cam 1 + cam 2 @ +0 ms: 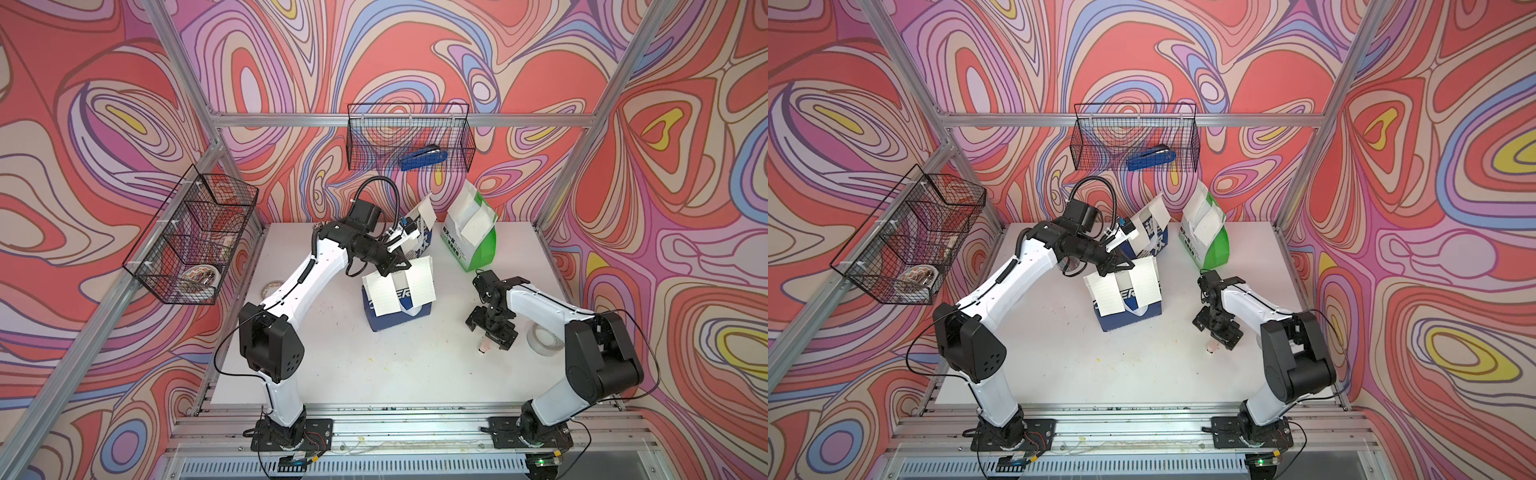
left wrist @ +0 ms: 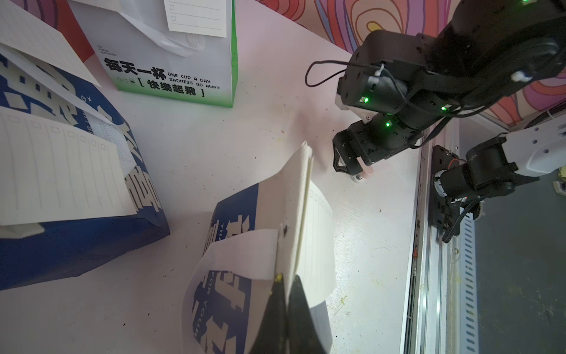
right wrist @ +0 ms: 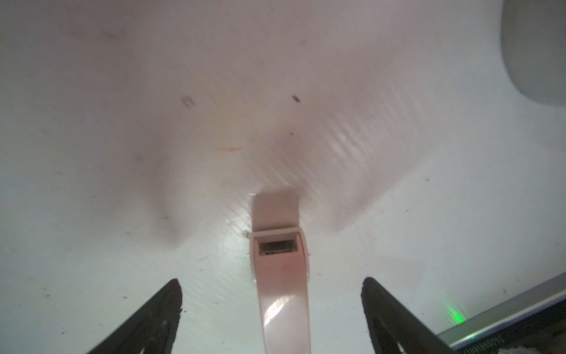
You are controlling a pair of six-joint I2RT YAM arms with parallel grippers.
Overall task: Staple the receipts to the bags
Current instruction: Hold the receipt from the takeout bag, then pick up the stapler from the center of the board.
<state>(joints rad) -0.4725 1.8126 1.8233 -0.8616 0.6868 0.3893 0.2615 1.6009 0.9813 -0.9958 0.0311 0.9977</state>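
I should next lower my right gripper onto the pink stapler's slotted end (image 3: 280, 255) and close its fingers on both sides, as the stapler is already between them.
Mid-table stands the blue-white "CHEERFUL" bag (image 1: 395, 316) (image 1: 1125, 318), with two white lined receipts (image 1: 384, 293) (image 1: 422, 279) hanging on its face. My left gripper (image 1: 392, 270) (image 2: 288, 294) is shut on this bag's top edge, pinching paper (image 2: 318, 245) against it. The blue-white bag with Chinese characters (image 1: 422, 243) (image 2: 76, 233) and the green-white bag (image 1: 473, 245) (image 2: 171, 67) stand behind, each with a receipt (image 2: 61, 177) (image 2: 196, 15) on it. My right gripper (image 1: 490, 332) (image 3: 272, 279) is open over a pink stapler (image 3: 280, 269) (image 2: 366, 171) on the table, with neither finger touching it.
A blue stapler (image 1: 423, 160) lies in the wire basket (image 1: 357, 141) on the back wall. A second wire basket (image 1: 166, 257) hangs on the left wall with small items inside. A tape roll (image 1: 544, 338) sits beside the right arm.
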